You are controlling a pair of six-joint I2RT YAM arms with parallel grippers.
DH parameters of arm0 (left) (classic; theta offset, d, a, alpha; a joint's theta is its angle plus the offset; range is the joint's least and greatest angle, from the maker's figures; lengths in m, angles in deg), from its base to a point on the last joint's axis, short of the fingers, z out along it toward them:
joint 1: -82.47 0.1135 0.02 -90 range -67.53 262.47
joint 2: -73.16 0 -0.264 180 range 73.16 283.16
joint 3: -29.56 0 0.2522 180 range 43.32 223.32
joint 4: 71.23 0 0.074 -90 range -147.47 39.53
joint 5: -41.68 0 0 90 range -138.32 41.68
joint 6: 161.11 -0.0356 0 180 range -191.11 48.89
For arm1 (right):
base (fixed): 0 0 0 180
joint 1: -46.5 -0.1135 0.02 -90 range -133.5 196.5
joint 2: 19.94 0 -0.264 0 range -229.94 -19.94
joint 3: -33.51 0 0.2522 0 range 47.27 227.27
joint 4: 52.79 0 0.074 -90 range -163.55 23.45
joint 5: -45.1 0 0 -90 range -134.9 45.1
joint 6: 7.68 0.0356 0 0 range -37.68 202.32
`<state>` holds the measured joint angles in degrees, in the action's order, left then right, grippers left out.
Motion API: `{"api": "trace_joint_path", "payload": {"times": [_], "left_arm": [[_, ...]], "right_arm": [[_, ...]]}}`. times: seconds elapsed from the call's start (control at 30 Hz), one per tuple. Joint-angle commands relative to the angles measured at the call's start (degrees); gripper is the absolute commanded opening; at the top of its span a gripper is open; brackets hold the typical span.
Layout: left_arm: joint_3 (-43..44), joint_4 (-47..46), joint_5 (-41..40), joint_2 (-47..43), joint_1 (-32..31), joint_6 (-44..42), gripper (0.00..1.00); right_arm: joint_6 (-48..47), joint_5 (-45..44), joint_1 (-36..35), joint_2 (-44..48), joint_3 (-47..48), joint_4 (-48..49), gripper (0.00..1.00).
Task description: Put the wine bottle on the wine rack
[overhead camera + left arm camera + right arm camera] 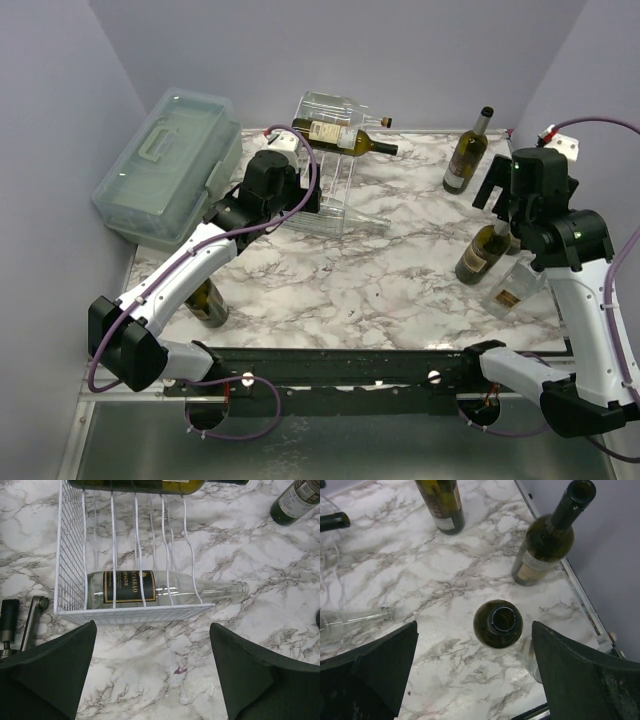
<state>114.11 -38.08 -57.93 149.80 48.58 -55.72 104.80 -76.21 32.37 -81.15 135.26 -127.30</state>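
I will lower my right gripper over the dark green bottle, with my fingers on both sides of its upright neck (501, 227) (501, 620). Then I will close it under the bottle's opening.
The wine rack (335, 185) of white wire (75, 555) stands at the back middle. A dark green bottle (345, 135) lies on its top tier, and a clear bottle with a black label (145, 587) lies on its lower tier. My left gripper (152, 670) is open and empty, just in front of the rack (292, 192). My right gripper (475, 665) is open and empty, hovering over a standing dark green bottle (498, 624) at the right (485, 250); the open mouth sits between the fingers, below them.
Another green bottle (467, 150) stands at the back right (547, 545). A clear bottle (515, 285) stands by the right edge. A dark bottle (210, 302) stands under my left arm. A pale-green lidded box (170, 165) sits at the back left.
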Motion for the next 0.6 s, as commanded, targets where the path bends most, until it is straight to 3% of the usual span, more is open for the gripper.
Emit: {"api": "trace_joint_path", "payload": {"times": [0.0, 0.1, 0.37, 0.57], "left_arm": [[0.0, 0.02, 1.74, -1.23, -0.48, 0.6, 0.97], [-0.12, -0.02, 1.32, -1.62, -0.48, 0.57, 0.97], [0.09, 0.21, 1.59, -1.13, -0.56, 0.5, 0.97], [0.06, 0.2, 1.34, -0.83, -0.64, 0.42, 0.97]], "right_arm": [[3.57, -6.3, 0.16, 0.09, -2.82, -5.41, 0.95], [4.97, -7.24, 0.2, 0.24, -5.74, -4.34, 0.89], [5.54, -9.76, 0.21, -2.21, -11.36, -0.69, 0.88], [5.18, -9.89, 0.33, -3.7, -12.39, 1.68, 0.79]]}}
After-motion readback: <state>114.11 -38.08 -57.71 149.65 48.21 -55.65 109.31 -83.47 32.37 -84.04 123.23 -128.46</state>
